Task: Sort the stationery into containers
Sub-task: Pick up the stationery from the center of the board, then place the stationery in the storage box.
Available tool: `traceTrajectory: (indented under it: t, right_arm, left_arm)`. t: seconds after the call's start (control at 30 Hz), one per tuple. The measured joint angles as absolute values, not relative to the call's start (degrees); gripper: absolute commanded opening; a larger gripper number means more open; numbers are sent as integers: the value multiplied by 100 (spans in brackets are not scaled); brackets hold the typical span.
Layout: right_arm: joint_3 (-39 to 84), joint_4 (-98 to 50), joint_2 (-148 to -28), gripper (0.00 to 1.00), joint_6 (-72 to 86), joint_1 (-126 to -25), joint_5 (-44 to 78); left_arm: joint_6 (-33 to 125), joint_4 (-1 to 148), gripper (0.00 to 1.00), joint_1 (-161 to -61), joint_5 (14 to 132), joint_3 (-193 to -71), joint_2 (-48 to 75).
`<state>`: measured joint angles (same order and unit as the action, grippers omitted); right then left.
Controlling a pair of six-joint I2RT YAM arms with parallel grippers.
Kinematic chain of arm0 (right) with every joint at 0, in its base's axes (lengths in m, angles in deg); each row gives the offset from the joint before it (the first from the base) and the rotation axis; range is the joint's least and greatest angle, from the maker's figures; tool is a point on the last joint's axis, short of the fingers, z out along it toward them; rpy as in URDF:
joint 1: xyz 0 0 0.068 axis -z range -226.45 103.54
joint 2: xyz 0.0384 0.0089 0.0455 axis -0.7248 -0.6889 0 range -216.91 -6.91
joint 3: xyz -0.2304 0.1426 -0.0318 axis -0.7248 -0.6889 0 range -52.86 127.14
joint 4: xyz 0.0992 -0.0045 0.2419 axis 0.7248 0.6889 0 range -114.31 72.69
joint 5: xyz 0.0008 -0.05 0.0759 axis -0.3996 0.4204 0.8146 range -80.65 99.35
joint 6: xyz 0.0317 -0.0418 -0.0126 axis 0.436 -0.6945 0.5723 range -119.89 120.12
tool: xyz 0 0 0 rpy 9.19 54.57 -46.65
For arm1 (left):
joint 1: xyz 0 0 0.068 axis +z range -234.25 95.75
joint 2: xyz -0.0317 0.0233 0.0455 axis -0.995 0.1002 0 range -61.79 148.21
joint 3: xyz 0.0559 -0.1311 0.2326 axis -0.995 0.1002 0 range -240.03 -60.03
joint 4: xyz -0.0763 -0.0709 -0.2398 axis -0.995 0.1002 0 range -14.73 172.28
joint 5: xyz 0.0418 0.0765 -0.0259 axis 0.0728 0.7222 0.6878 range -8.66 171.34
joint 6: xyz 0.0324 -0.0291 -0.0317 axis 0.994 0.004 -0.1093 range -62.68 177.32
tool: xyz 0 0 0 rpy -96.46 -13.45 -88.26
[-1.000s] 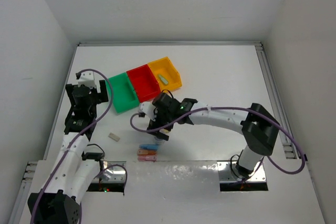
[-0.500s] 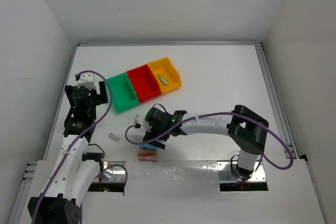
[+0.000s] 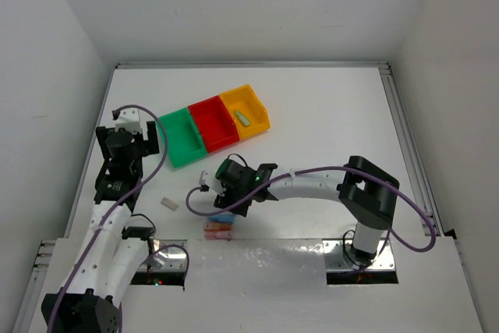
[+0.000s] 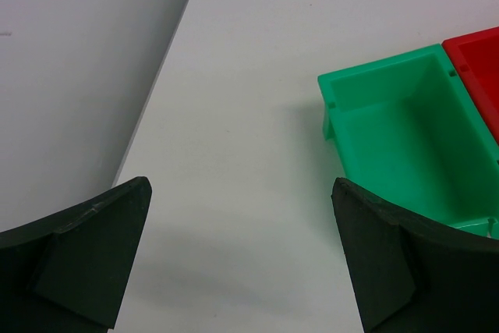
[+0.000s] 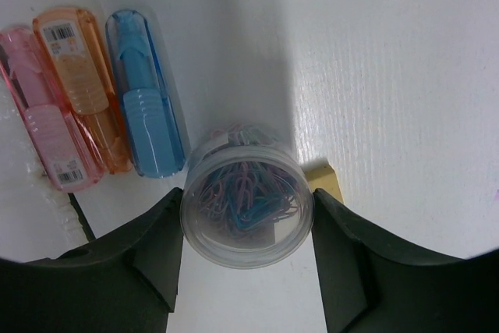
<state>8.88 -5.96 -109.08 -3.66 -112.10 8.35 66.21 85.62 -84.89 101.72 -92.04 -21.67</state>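
The red container [image 3: 214, 123] is still empty, so my right gripper should next move up and outward, then down into it, and release the tub there.
A round clear tub of coloured paper clips [image 5: 246, 208] stands on the table with my right gripper [image 5: 246, 196] shut on it, one finger against each side. Left of it lie three sticks side by side: blue [image 5: 144, 99], orange [image 5: 82, 91] and pink [image 5: 47, 126]. A beige block [image 5: 326, 181] peeks out behind the tub. The green [image 3: 181, 136], red [image 3: 212, 122] and yellow [image 3: 248, 108] containers sit in a row farther back; a green stick [image 3: 243, 117] lies in the yellow one. My left gripper [image 4: 238, 193] hangs open beside the green container [image 4: 405, 138].
A second beige block [image 3: 169, 203] lies alone on the table near the left arm. The right arm's purple cable [image 3: 195, 196] loops low beside the sticks. A white wall [image 4: 70, 60] runs along the table's left edge.
My right gripper moved from beside the containers down toward the near edge, came over the tub by the sticks, and its jaws closed in on the tub. The left arm stayed still.
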Motion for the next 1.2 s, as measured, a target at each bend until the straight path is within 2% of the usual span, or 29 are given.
traceTrajectory:
  t: [0.13, 0.37, 0.47, 0.67, 0.77, 1.03, 1.2]
  right_arm:
    - [1047, -236, -10908, 20, -595, -11199, 853]
    - [2182, 488, -10807, 16, -1067, -10961, 862]
    - [3126, 744, -10833, 5, -1056, -10493, 901]
    - [5699, 674, -11806, 4, -623, -9608, 630]
    - [6527, 532, -12521, 5, -335, -9411, 481]
    - [6499, 175, -13675, 1, 238, -9372, 228]
    - [6479, 68, -13987, 0, 467, -9372, 142]
  left_arm:
    - [6675, 8558, 100, -8489, 10209, -9204, -2167]
    - [6697, 8536, 100, -8489, 10393, -9182, -2167]
    - [6603, 8536, 100, -8489, 10594, -9136, -2167]
    - [6402, 8543, 100, -8489, 10819, -9066, -2116]
    - [6328, 8545, 100, -8489, 10843, -9066, -2075]
    - [6282, 8543, 100, -8489, 10884, -9064, -2055]
    - [6277, 8543, 100, -8489, 10887, -9023, -2049]
